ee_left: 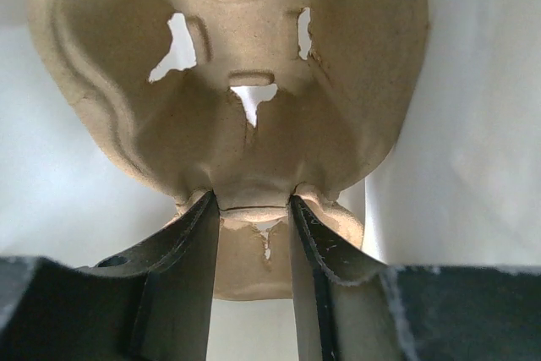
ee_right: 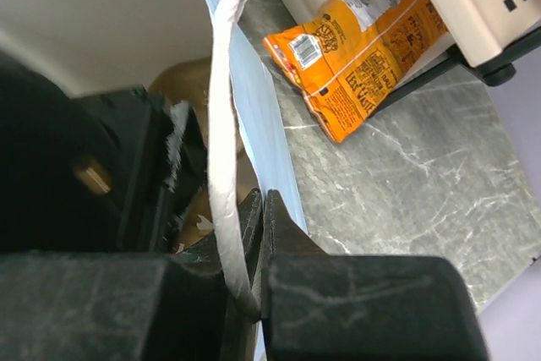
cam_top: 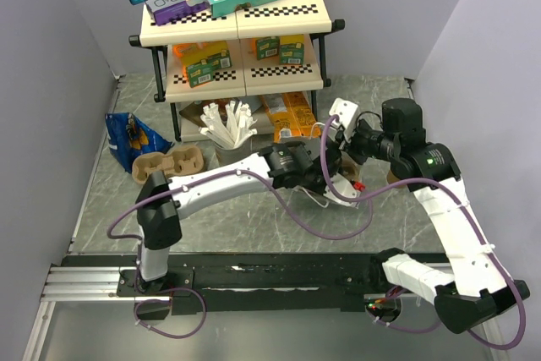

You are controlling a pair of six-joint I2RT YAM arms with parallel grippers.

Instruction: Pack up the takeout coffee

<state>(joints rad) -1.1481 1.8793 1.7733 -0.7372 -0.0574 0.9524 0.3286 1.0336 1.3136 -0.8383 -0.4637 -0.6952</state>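
My left gripper brings the carrier down between the paper sides next and releases the carrier's middle fold, since the bag's white bottom lies below.
The takeout coffee cup barely shows in the top view, beneath my right arm. My left gripper (ee_left: 252,219) is shut on the middle ridge of a brown moulded-pulp cup carrier (ee_left: 237,82) and holds it inside a white paper bag (ee_left: 482,124). From the top view the left arm reaches right, with its gripper (cam_top: 323,166) at the bag's mouth (cam_top: 343,113). My right gripper (ee_right: 264,209) is shut on the bag's thin top edge (ee_right: 270,150), beside its twisted white handle (ee_right: 224,107). In the top view the right gripper (cam_top: 351,135) is at the bag's right side.
A second pulp carrier (cam_top: 169,162) lies at the left next to a blue snack bag (cam_top: 131,137). A grey cup of white sticks (cam_top: 228,128) and an orange snack bag (cam_top: 292,116) stand in front of the tiered shelf (cam_top: 241,40).
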